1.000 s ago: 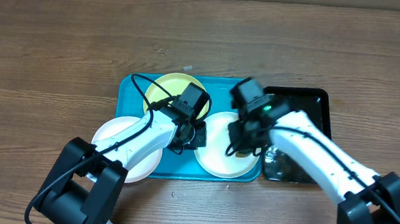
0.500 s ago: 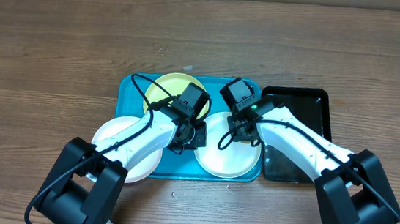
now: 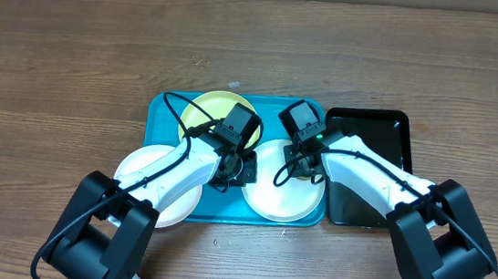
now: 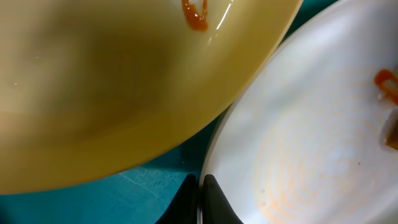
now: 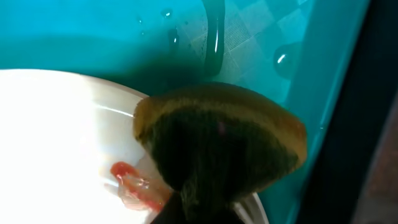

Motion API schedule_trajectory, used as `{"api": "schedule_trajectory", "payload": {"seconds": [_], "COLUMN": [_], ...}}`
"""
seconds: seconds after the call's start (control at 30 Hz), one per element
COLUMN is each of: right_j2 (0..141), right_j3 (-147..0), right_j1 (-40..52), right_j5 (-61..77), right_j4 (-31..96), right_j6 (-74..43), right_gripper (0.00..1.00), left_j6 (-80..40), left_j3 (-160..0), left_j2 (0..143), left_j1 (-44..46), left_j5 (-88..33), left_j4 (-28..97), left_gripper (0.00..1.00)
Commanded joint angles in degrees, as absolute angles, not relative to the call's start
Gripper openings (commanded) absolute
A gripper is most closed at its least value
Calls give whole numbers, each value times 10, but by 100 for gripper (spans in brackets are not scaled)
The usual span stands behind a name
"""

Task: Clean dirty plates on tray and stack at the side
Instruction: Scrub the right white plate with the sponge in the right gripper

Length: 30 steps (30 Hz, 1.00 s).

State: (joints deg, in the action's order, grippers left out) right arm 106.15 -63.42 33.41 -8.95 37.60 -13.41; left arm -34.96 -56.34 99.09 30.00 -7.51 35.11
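Note:
Next, I wipe the plate, lift my right gripper across and release the sponge down in the black tray, since that lies to its right in the overhead view.
The turquoise tray (image 3: 164,113) holds a pale yellow plate (image 3: 204,110) at the back and a white plate (image 3: 275,197) at the front right. My left gripper (image 3: 230,170) is shut on the white plate's left rim (image 4: 214,140), with the fingertips (image 4: 211,193) pinching it. The yellow plate (image 4: 112,81) has an orange-red smear (image 4: 194,15). My right gripper (image 3: 299,167) is shut on a brown and dark green sponge (image 5: 217,140), pressed on the white plate (image 5: 56,137) beside a red smear (image 5: 134,183).
Another white plate (image 3: 141,170) lies at the tray's left edge, partly under my left arm. A black tray (image 3: 388,125) sits right against the turquoise tray. Bare wooden table (image 3: 83,59) surrounds them.
My right gripper has swung left from over the black tray's edge onto the white plate's back right part, carrying the sponge. The left arm has not moved.

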Motion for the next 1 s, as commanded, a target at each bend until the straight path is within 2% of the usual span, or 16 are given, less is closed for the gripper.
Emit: {"api": "schedule_trajectory", "payload": {"seconds": [0.0,0.1,0.27,0.53,0.7,0.97], "right_j2": [1067,1067,1067,1067,1067,1066], "right_j3": [-602,-587,-585,-585,-585,-674], "right_j1": [333,333,333,333,333,309], "right_j5": [-67,-37,82,94,150,281], "right_j4": [364,353,351,352,357,479], "right_j6": [-131,-126,-41,-24,38,125], "right_gripper": [4,4,4,4,4,4], "left_j6": [-347,-347,-347,-347,-347,-347], "left_j3": [-560,-560,-560,-560,-560,-560], "left_j2": [997,997,997,997,997,997], "left_j1": [300,300,300,300,300,300], "left_j5": [-77,-77,-77,-77,-77,-77], "left_j4": [352,351,351,351,351,351], "left_gripper": [4,4,4,4,5,5]}}
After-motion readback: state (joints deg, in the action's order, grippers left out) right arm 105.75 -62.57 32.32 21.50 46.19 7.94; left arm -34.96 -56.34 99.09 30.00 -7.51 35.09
